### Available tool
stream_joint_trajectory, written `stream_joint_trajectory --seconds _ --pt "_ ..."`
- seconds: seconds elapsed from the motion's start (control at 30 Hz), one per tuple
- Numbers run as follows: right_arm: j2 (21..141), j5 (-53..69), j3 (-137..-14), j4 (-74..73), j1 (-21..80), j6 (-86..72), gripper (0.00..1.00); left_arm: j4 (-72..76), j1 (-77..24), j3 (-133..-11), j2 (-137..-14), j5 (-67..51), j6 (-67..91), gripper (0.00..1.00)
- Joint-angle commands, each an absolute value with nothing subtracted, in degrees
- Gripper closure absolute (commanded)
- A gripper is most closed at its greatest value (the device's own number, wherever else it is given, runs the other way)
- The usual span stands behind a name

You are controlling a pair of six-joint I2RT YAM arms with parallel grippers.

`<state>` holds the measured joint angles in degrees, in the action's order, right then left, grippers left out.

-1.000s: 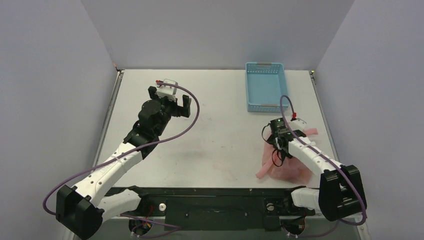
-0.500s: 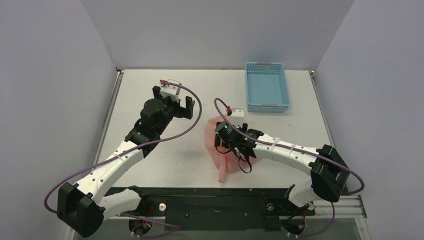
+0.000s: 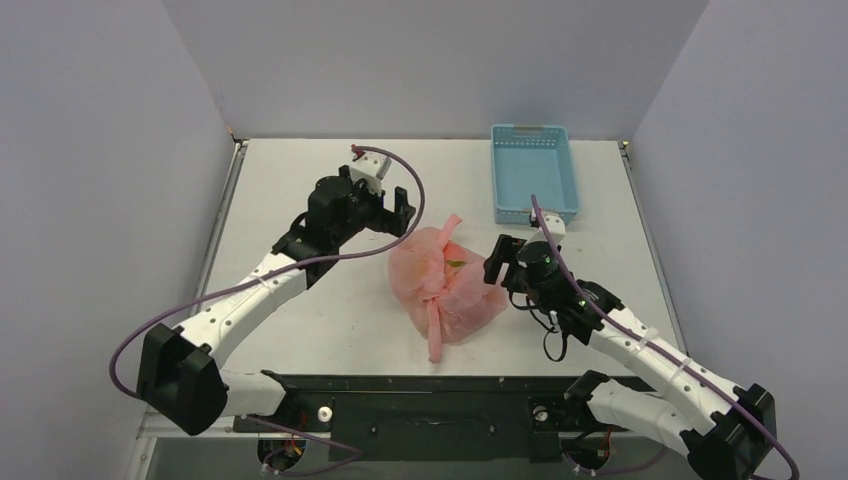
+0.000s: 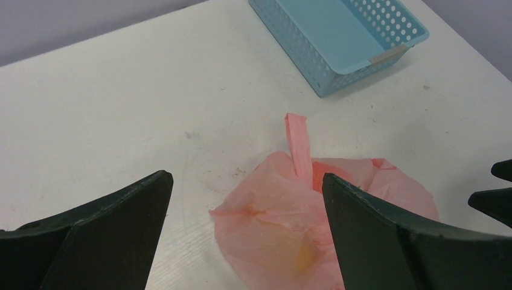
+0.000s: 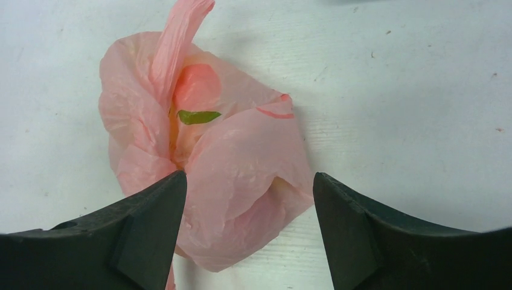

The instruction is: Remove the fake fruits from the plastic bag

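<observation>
The bunched film closing off the bag opening's near end [image 3: 434, 292] [image 4: 321, 242] comes next for my left gripper, which will move back and down over the bag and close on it.
The pink plastic bag [image 3: 450, 290] lies bunched on the table's middle, one loop handle sticking up at its far side and one trailing toward me. The fake fruits are inside it: a red fruit [image 5: 196, 84] with a green leaf [image 5: 198, 116] shows at its mouth, and a yellowish one [image 4: 302, 260] shows through the film. My left gripper [image 3: 388, 222] is open and empty, just far-left of the bag [image 4: 314, 223], its fingertips apart [image 4: 246, 176]. My right gripper [image 3: 500, 262] is open and empty, just right of the bag [image 5: 229, 163], its jaws spread above the bag's near part [image 5: 249, 176].
A light-blue slotted basket [image 3: 535, 170] stands empty at the back right; it also shows in the left wrist view [image 4: 338, 36]. Grey walls close in the table on three sides. The right gripper's fingers [image 4: 495, 193] show at the left wrist view's right edge.
My right arm carried the bag from the near right to the table's middle, let go of it and drew back to its right. My left gripper moved right, toward the bag.
</observation>
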<state>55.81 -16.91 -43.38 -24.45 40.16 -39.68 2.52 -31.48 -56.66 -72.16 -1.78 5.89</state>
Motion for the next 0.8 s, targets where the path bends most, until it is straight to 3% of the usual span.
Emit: stream_joint_trajectory --seconds 0.0,0.2,0.33,0.53,0.7,0.77 --pt "52.30 -11.32 -41.38 -20.53 39.79 -39.04 0.28 -6.52 -33.20 -64.58 -78.45 -4.17 13.50 0.07" --pt "51.23 -10.88 -37.59 -13.20 41.81 -42.05 0.27 -15.93 -45.49 -68.27 -85.50 9.88 13.61 0.09" --pt "51.97 -12.19 -35.01 -9.94 44.21 -42.84 0.27 -25.32 -45.81 -73.40 -89.27 7.78 14.81 0.11" --pt "58.38 -8.82 -36.96 -9.73 45.08 -43.13 0.32 -16.32 -46.01 -63.00 -84.64 -0.29 10.21 0.11" --pt "61.34 -11.94 -41.87 -12.08 48.40 -40.39 0.36 -19.79 -47.60 -64.59 -86.72 -7.12 7.57 0.09" --pt "60.73 -15.51 -42.65 -13.97 49.02 -40.27 0.36 -22.88 -47.62 -66.82 -88.87 -6.55 7.53 0.14"
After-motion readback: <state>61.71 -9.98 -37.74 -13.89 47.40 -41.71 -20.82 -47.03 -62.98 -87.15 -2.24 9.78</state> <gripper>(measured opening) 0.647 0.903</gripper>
